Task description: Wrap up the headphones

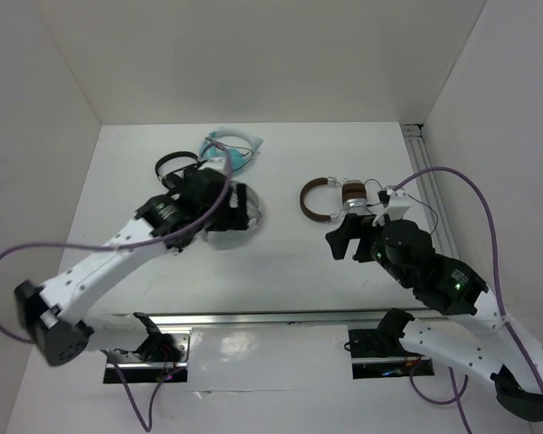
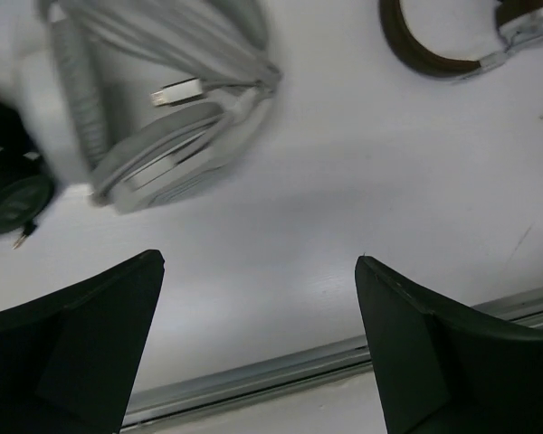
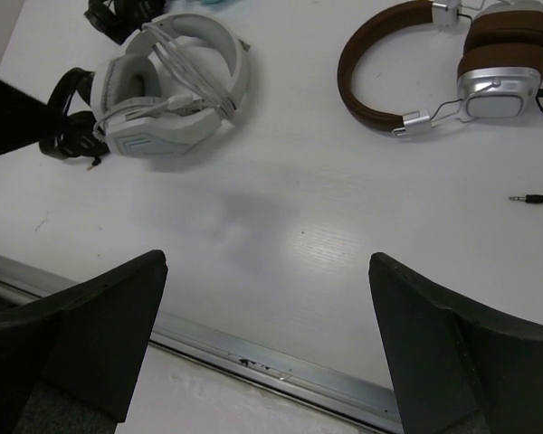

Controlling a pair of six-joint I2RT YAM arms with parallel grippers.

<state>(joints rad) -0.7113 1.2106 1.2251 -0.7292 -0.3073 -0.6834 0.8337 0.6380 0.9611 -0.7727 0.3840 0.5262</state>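
The brown headband's curved top (image 1: 302,198) (image 2: 392,25) is below my left gripper, to its right in the top view. My left gripper should move across and down onto it next.
The headphones (image 1: 330,201) lie flat at the back right of the table, with a dark brown headband (image 3: 366,86) and brown-and-silver earcups (image 3: 502,68). Their thin dark cable runs off to the right, and its jack plug (image 3: 529,198) lies loose on the table. My right gripper (image 1: 344,240) hovers just in front of them, open and empty (image 3: 267,258). My left gripper (image 1: 240,210) is open and empty (image 2: 258,262), above the table beside a white pair. The brown headband also shows in the left wrist view (image 2: 425,54).
A white headset (image 3: 172,81) with its cable wrapped round it lies left of centre. A black pair (image 1: 176,165) and a teal pair (image 1: 235,145) lie behind it. An aluminium rail (image 1: 281,316) runs along the front edge, another (image 1: 430,181) along the right wall.
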